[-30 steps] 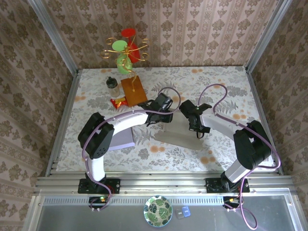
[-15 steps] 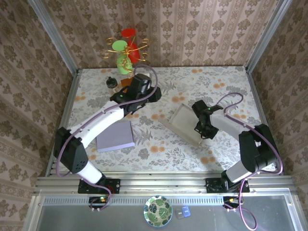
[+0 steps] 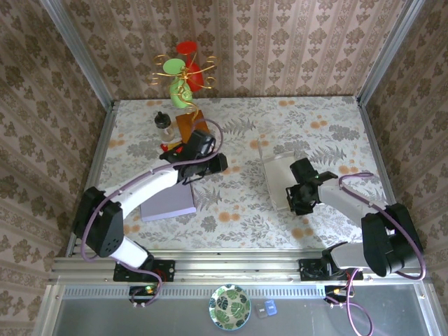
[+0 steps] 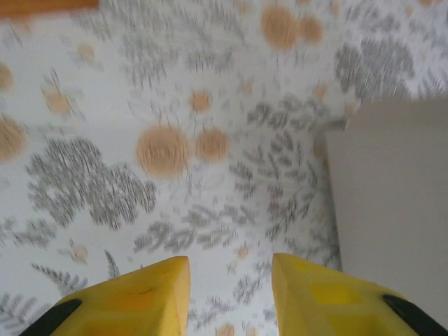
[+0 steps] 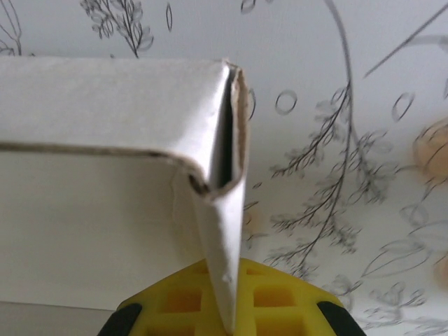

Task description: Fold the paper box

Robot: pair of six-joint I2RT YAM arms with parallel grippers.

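My right gripper will shift a few centimeters and slightly down, then open its fingers to both sides to release the thin upright flap (image 5: 222,231) pinched between them, as the flap's corner is already folded.
The paper box (image 3: 278,171) is a pale grey cardboard piece on the right half of the table, with one side standing up. My right gripper (image 3: 295,197) is at its near edge. In the right wrist view the yellow fingers (image 5: 175,304) are shut on a thin upright flap (image 5: 222,231) that runs down from the box's folded corner (image 5: 218,119). My left gripper (image 3: 217,165) hovers over bare table left of the box. It is open (image 4: 231,269) with nothing between its fingers, and the box's edge (image 4: 392,203) lies to its right.
A purple pad (image 3: 168,199) lies under the left arm. At the back left are an orange board (image 3: 190,124), a small jar (image 3: 165,126), a red packet (image 3: 171,148) and a colourful ornament (image 3: 183,75). A patterned bowl (image 3: 229,306) sits off the table in front.
The left gripper left the box, swung off to the back left, then came partway back. The right gripper pulled the box right and towards the near edge, turning it.
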